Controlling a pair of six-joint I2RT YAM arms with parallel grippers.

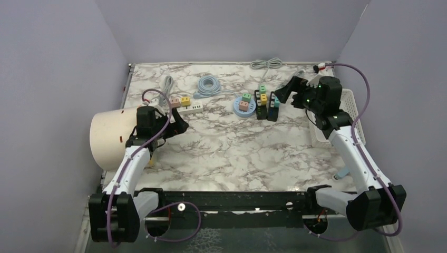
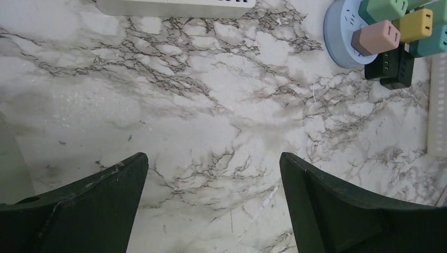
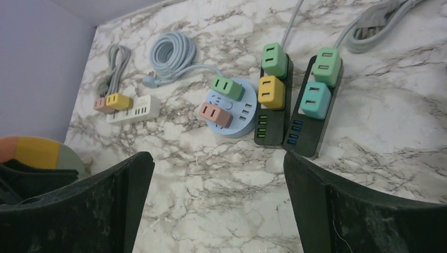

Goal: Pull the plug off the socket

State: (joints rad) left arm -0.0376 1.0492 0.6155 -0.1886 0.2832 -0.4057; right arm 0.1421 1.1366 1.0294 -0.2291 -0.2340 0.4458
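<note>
My right gripper should next go left in the top view, turn and move down around the sides of the yellow plug (image 1: pixel 185 100), because the yellow plug is there in the white power strip.
Two black power strips (image 3: pixel 271 124) (image 3: pixel 311 129) lie side by side at the back; one carries a green plug (image 3: pixel 274 59) and a yellow plug (image 3: pixel 271 91), the other a green plug (image 3: pixel 326 66) and a teal plug (image 3: pixel 314 100). A round blue socket (image 3: pixel 240 118) holds a green plug (image 3: pixel 227 87) and a pink plug (image 3: pixel 215 114). A white strip (image 3: pixel 134 109) holds pink and yellow plugs (image 3: pixel 118 100). My right gripper (image 1: pixel 282 94) is open and empty, hovering just right of the black strips (image 1: pixel 267 108). My left gripper (image 1: pixel 182 124) is open and empty below the white strip (image 1: pixel 192 107).
A beige cylinder (image 1: pixel 108 138) lies at the left edge beside my left arm. A coiled blue cable (image 1: pixel 210 84) and grey cables (image 1: pixel 266 64) lie at the back. A white perforated tray (image 1: pixel 358 126) sits at the right edge.
</note>
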